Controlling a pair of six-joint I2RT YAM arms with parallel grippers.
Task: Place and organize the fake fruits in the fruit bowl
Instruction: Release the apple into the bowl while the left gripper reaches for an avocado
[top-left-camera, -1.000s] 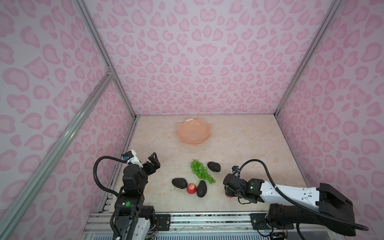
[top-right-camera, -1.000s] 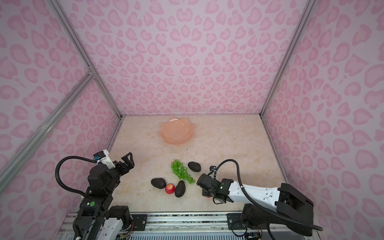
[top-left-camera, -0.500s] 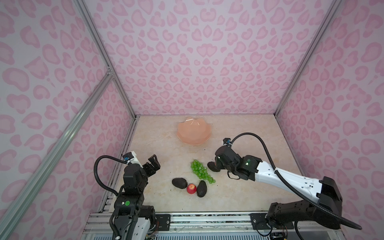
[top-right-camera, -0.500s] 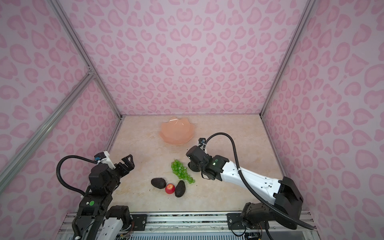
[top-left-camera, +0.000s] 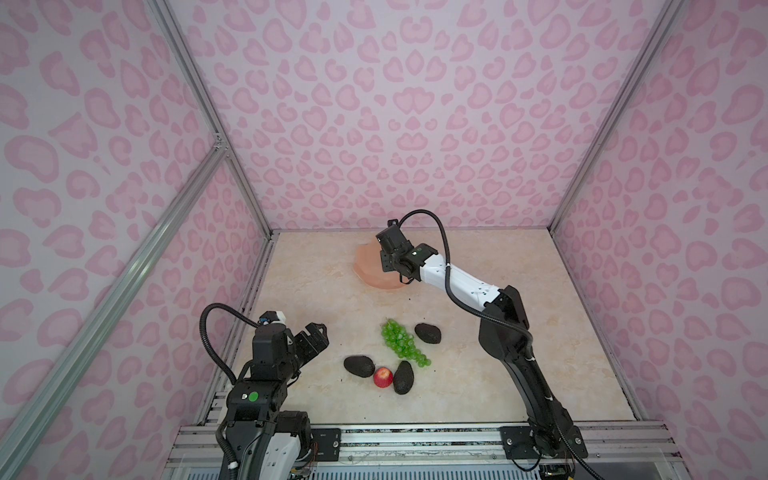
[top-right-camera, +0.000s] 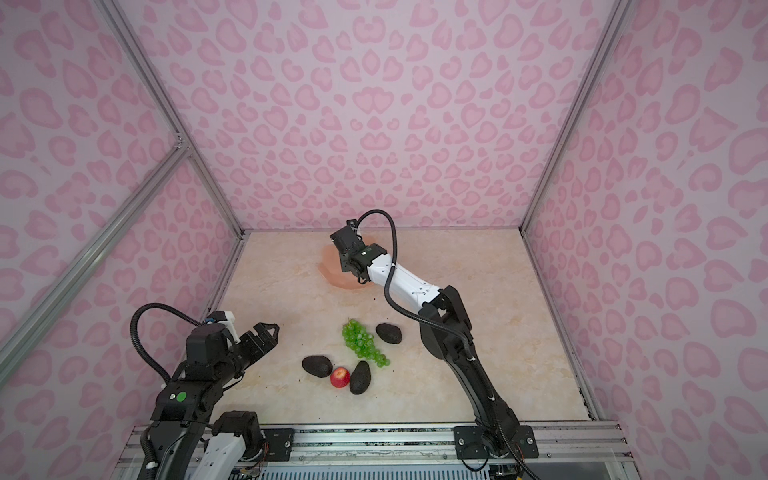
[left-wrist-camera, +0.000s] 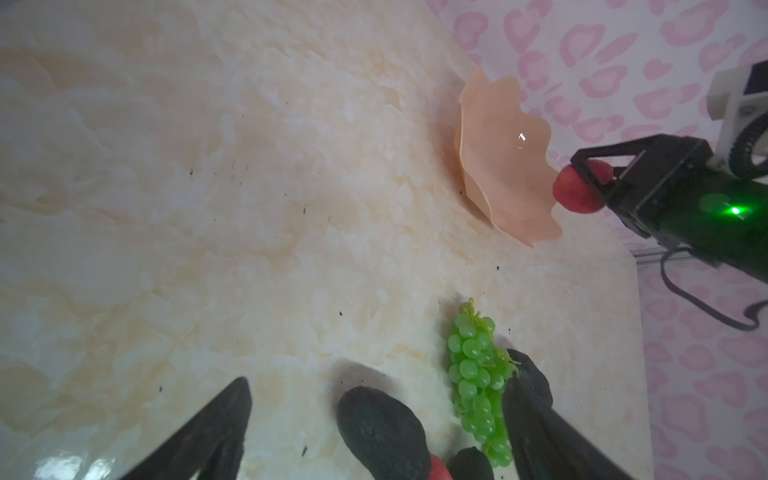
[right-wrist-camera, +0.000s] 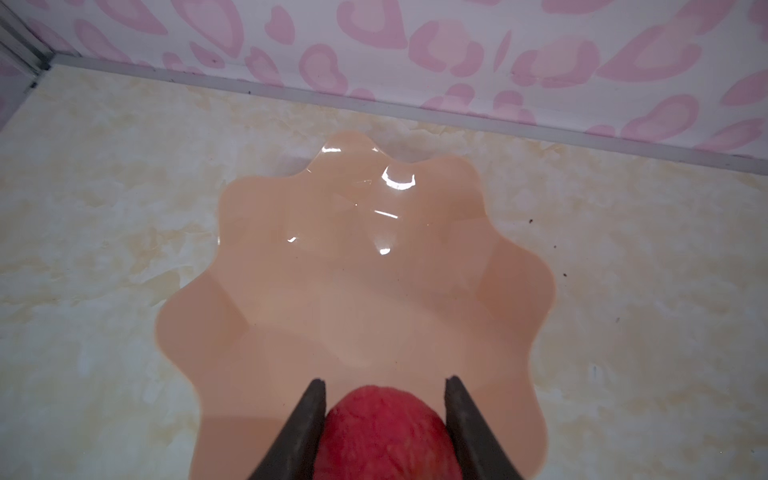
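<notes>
My right gripper moves down toward the empty bottom of the fruit bowl (top-left-camera: 374, 268) (right-wrist-camera: 332, 291) next and there releases the red apple, which still hangs above the bowl.
My right gripper (right-wrist-camera: 384, 380) is shut on a red apple (right-wrist-camera: 386, 432) and hangs just over the near rim of the empty peach-pink fruit bowl (right-wrist-camera: 332, 291), which stands at the back of the table (top-left-camera: 368, 270). The left wrist view also shows that held apple (left-wrist-camera: 577, 191). On the front of the table lie a bunch of green grapes (top-left-camera: 401, 345), three dark avocados (top-left-camera: 428, 333) (top-left-camera: 359, 366) (top-left-camera: 403, 377) and a second red apple (top-left-camera: 383, 377). My left gripper (top-left-camera: 316, 336) is open and holds nothing, a little left of the nearest avocado (left-wrist-camera: 382, 428).
Pink patterned walls close in the marble table (top-left-camera: 316, 291) on three sides. A metal rail (top-left-camera: 415, 436) with both arm bases runs along the front edge. The right arm (top-left-camera: 457, 282) stretches diagonally from the front right over the table to the bowl.
The right arm has swung up from the front right of the table, past the grapes, to the bowl at the back with the apple. The left gripper has barely shifted.
</notes>
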